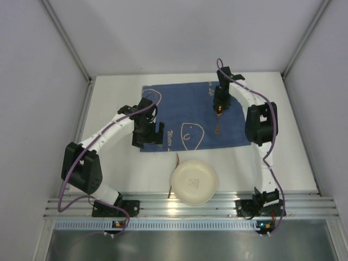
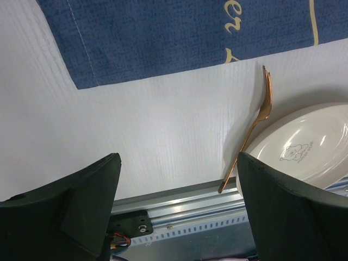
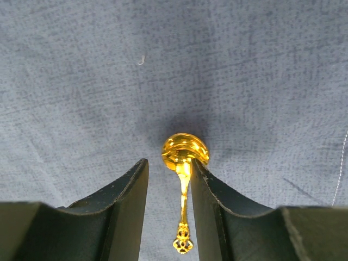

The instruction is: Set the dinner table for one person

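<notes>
The plate's raised rim beside the fork lies below and behind my left gripper, which draws back, turns and lowers its open fingers astride it next.
The white dinner table carries a blue cloth. A small gold spoon lies on the cloth near its right end. My right gripper stands over it, partly open. The spoon's handle runs between the fingers, close to the right one, with a gap on the left. My left gripper hangs wide open and empty over the cloth's near left corner. A cream plate sits near the front edge, a copper fork against its left side.
A ribbed aluminium rail runs along the near edge with both arm bases bolted to it. Grey walls close in the left, right and far sides. The fork's handle end reaches onto the rail.
</notes>
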### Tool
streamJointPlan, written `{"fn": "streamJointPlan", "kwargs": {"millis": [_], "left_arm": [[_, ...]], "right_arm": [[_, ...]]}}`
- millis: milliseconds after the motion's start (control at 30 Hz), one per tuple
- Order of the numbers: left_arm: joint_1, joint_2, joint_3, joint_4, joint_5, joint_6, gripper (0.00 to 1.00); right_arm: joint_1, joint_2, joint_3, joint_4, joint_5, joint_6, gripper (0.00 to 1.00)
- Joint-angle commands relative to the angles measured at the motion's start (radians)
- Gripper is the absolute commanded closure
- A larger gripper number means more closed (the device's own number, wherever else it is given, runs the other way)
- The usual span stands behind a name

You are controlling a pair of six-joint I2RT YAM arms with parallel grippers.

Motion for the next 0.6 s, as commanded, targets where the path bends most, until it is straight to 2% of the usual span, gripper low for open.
{"fn": "streamJointPlan", "kwargs": {"millis": [0, 200, 333, 467, 567], "left_arm": [[0.004, -0.002, 0.026, -0.006, -0.005, 0.008, 0.07], [0.004, -0.008, 0.037, 0.001, 0.011, 0.012, 0.07], [-0.014, -0.034, 0.032, 0.058, 0.177, 0.101, 0.07], [-0.062, -0.008, 0.016, 0.069, 0.373, 0.176, 0.17], [-0.111, -0.011, -0.009, 0.095, 0.407, 0.187, 0.18]], "right_arm": [[0.011, 0.008, 0.043, -0.005, 0.009, -0.001, 0.63], [0.008, -0.019, 0.041, -0.015, 0.023, -0.002, 0.63], [0.007, -0.091, 0.012, -0.018, 0.026, -0.005, 0.62], [-0.003, -0.212, -0.069, -0.018, 0.035, -0.013, 0.62], [-0.019, -0.286, -0.164, -0.016, 0.026, -0.007, 0.61]]}}
